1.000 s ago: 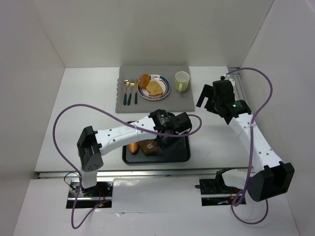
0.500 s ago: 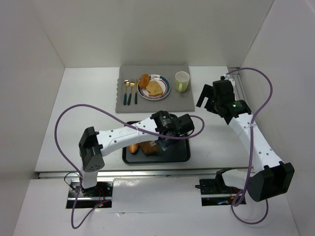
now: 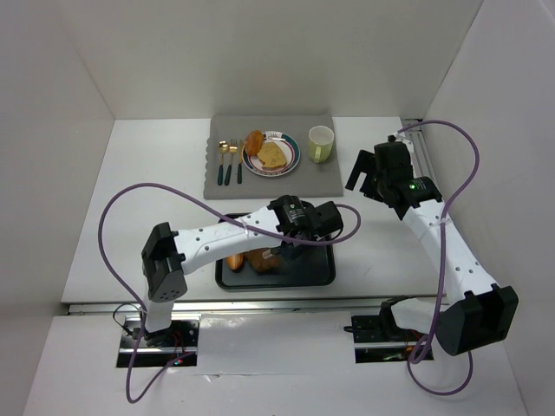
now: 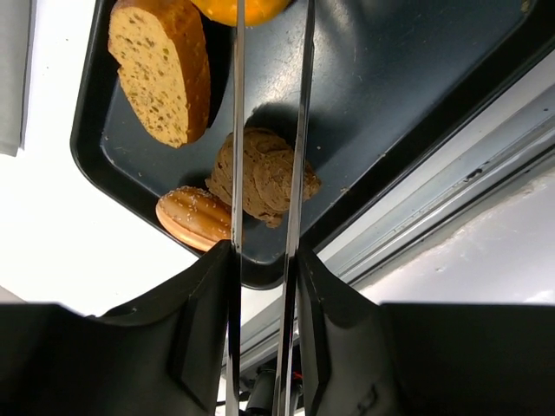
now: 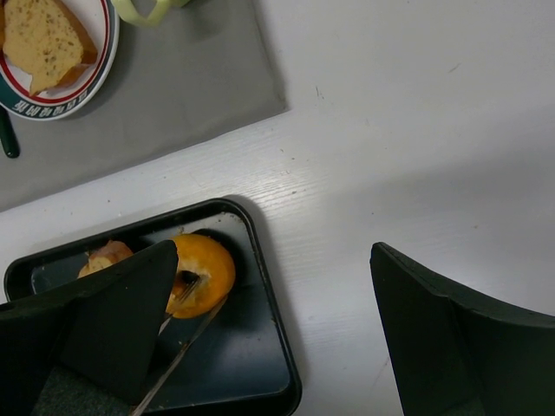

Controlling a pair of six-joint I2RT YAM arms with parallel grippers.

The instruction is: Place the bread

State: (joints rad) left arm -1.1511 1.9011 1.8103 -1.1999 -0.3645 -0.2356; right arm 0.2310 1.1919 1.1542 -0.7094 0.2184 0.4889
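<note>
My left gripper should move outward from the tray (image 3: 319, 276) and over the plate's bread slice (image 3: 273, 156) to release the orange bun there, since its metal tongs hold the bun.
My left gripper (image 3: 293, 244) is over the black tray (image 3: 319, 276) and shut on metal tongs (image 4: 295, 130), whose two blades run out between its fingers (image 4: 264, 251). The blade tips reach an orange round bun (image 5: 201, 272) at the tray's far right corner; it also shows at the top edge of the left wrist view (image 4: 243, 7). The tray also holds a seeded bread slice (image 4: 160, 69), a brown roll (image 4: 264, 173) and a sesame bun (image 4: 195, 217). My right gripper (image 3: 368, 173) is open and empty above the bare table right of the tray (image 5: 274, 251).
A grey mat (image 3: 321, 178) at the back holds a plate (image 3: 292, 156) with a bread slice (image 3: 274, 154) and an orange bun (image 3: 254, 141), cutlery (image 3: 229, 161) to its left and a pale green cup (image 3: 321, 143) to its right. White walls stand on both sides.
My left gripper has shifted a little forward and right over the tray with the tongs. The right arm has not moved.
</note>
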